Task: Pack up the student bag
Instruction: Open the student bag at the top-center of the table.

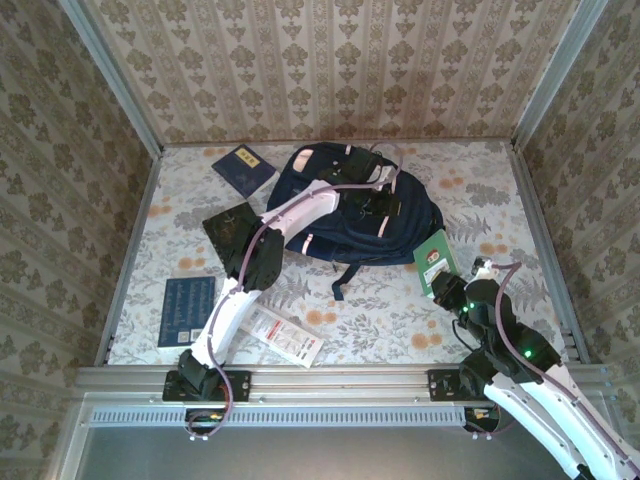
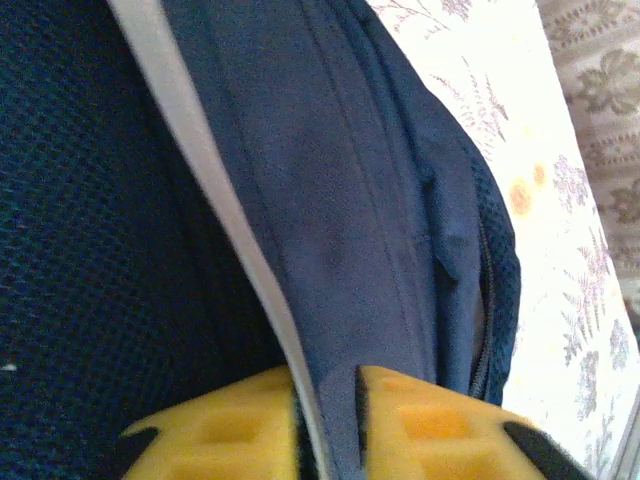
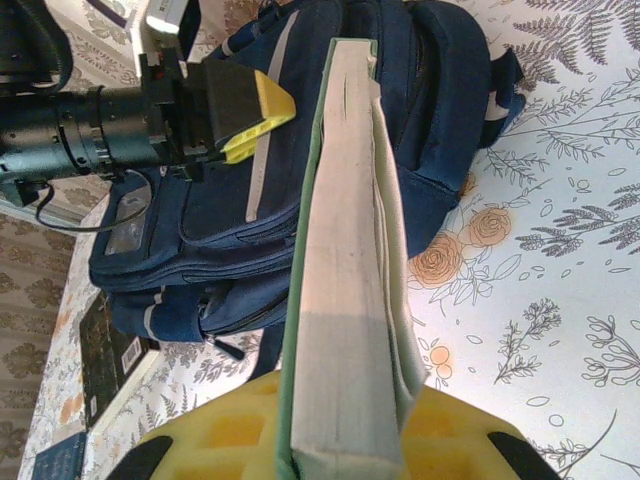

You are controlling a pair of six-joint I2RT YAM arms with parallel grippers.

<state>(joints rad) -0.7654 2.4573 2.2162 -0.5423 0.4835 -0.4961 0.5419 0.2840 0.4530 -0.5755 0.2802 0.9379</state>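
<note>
My right gripper needs to move outward and in toward the near side of the navy backpack [image 1: 400,250] [image 3: 425,205] next and release the book with the green cover, because the book is still hanging outside.
The student bag [image 1: 350,210], a large navy backpack with pale stripe trim, lies in the middle of the table. My left gripper [image 1: 380,190] rests on its top. In the left wrist view the yellow fingers [image 2: 230,430] are shut on a fold of the bag's navy fabric [image 2: 330,250], beside a pale stripe. My right gripper [image 1: 452,290] hovers just right of the bag, shut on a green-covered book [image 1: 436,262]. The right wrist view has that book [image 3: 345,250] edge-on between the pads, the bag [image 3: 200,230] behind it, and the left gripper [image 3: 262,122] on the bag.
A dark blue book [image 1: 243,168] lies at the back left and a black book [image 1: 232,228] just left of the bag. Near the front left are a blue book [image 1: 187,310] and a white packet [image 1: 283,335]. Patterned walls close in three sides.
</note>
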